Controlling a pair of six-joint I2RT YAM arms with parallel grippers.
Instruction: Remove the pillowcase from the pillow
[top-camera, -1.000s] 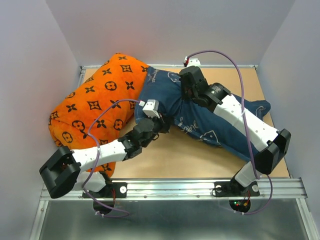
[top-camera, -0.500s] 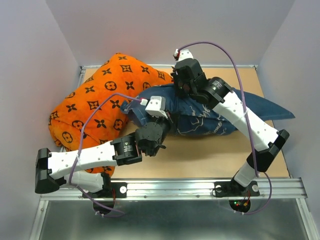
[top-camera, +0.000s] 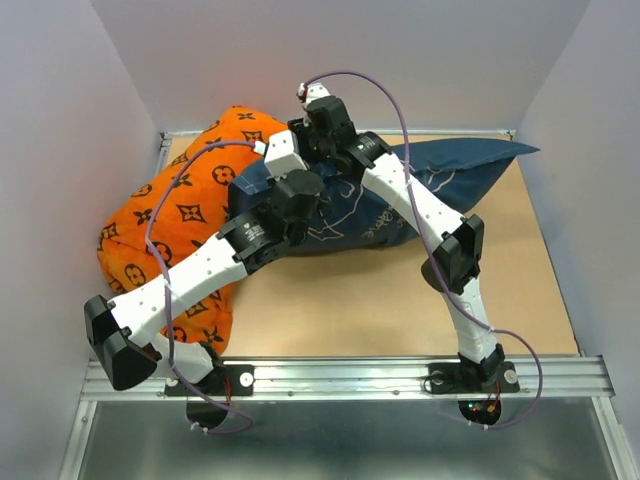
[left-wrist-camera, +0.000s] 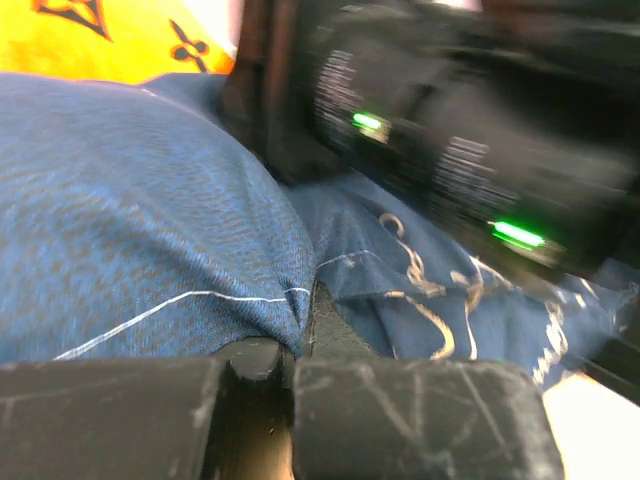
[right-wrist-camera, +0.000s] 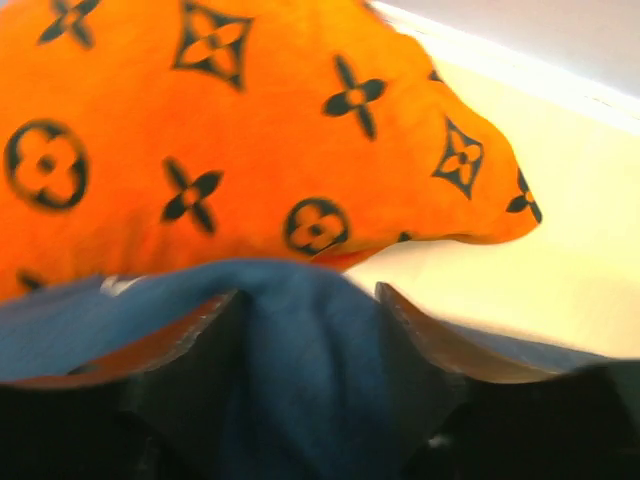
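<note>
My left gripper will next carry the pinched fold outward toward the orange cushion's far end and let go, because the pillowcase lies bunched.
The navy pillowcase with thin white drawings lies bunched at the back of the table, its empty tail stretched to the right. The pillow is orange. My left gripper is shut, with a fold of the pillowcase pinched at its fingertips. My right gripper hangs at the pillowcase's far-left end beside the orange pillow. Its jaws stand apart in the right wrist view, with blue fabric lying between them.
The large orange pillow with black motifs fills the back left, touching the pillowcase. It also shows in the right wrist view. The right arm's black body sits close ahead of my left gripper. Bare wooden table lies in front.
Both arms swung toward the back left, dragging the pillowcase against the orange pillow, its tail trailing right. The right gripper's jaws came apart. The left gripper stayed shut on the fabric.
</note>
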